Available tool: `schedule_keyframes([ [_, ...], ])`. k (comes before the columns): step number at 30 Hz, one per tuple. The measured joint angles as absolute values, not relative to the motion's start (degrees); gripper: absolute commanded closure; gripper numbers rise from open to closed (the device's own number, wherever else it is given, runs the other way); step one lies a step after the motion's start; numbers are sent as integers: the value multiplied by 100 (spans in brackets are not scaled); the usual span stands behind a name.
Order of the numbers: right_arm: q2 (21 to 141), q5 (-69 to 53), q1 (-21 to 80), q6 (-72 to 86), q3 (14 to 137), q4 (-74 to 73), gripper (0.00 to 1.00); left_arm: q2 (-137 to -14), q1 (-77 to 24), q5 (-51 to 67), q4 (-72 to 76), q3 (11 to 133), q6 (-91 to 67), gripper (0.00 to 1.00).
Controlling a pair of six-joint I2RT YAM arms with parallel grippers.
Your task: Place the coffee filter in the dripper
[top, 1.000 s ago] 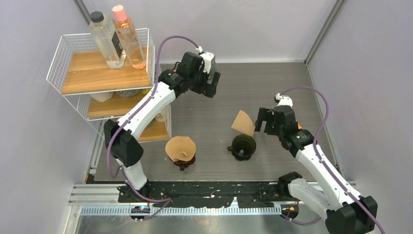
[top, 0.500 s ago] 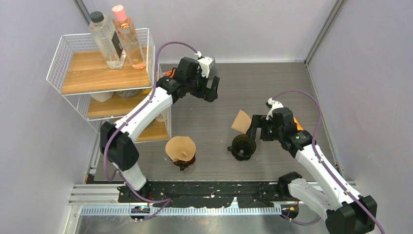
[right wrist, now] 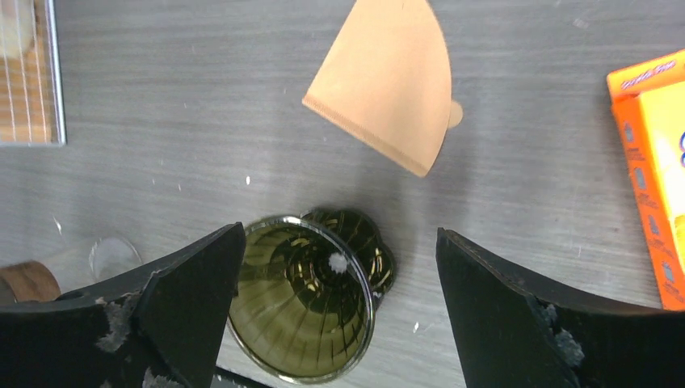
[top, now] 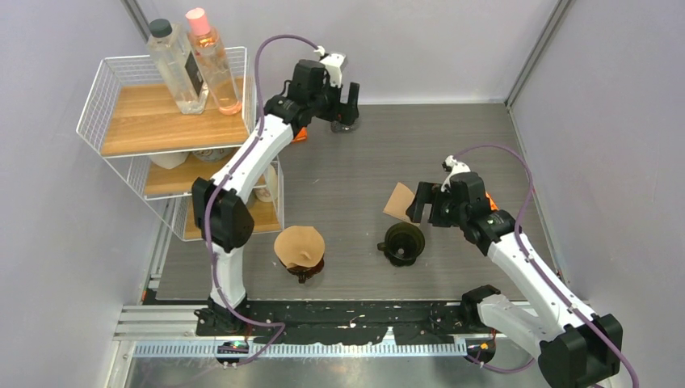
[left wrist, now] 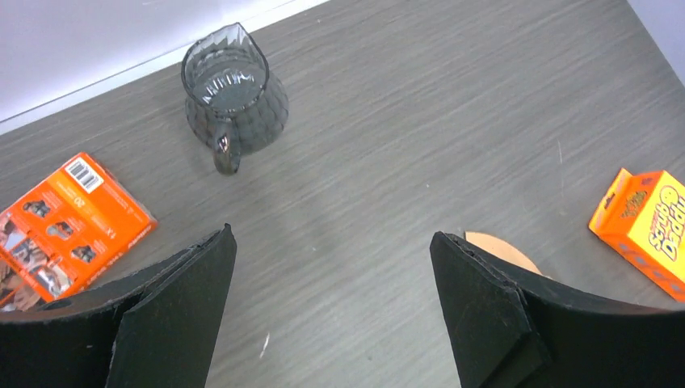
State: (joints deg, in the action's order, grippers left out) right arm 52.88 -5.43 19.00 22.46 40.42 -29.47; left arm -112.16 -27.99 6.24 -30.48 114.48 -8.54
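Observation:
My right gripper should move outward onto the carafe's rim beside the carafe's spout, because the carafe is outward of my right gripper and to its left in the top view.
A folded tan coffee filter (top: pixel 400 202) lies flat on the table, also seen in the right wrist view (right wrist: pixel 388 81). Just in front of it stands an empty dark green dripper (top: pixel 402 241), its ribbed cone open toward the right wrist camera (right wrist: pixel 303 299). My right gripper (top: pixel 426 212) hovers open and empty beside the filter and above the dripper (right wrist: pixel 339 259). My left gripper (top: pixel 343 109) is open and empty far back (left wrist: pixel 331 267), over a glass carafe (left wrist: pixel 234 97). A second dripper with a filter in it (top: pixel 300 249) stands at front left.
A wire shelf rack (top: pixel 105 89) with two bottles on top stands at the left. One orange box (left wrist: pixel 69 218) lies near the carafe. Another orange box (right wrist: pixel 654 178) lies right of the filter, under my right arm.
My left arm has swung away toward the back wall, over the carafe. My right gripper has moved left, closer to the filter and the dripper. Filter and drippers have not moved.

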Motion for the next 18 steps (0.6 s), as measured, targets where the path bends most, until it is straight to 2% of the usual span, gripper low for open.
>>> schedule_keyframes([
  [3,5332,-274,1900,2344,4145,-2759,5,-11627,-2709,674,-3037,11832,-884,1],
  [7,5883,91,1900,2563,4737,-2394,5,-11767,-2707,867,-3026,11725,-961,1],
  [18,9649,808,1900,3459,8497,-1734,3,-10888,-2724,1387,-2416,10197,-1435,1],
])
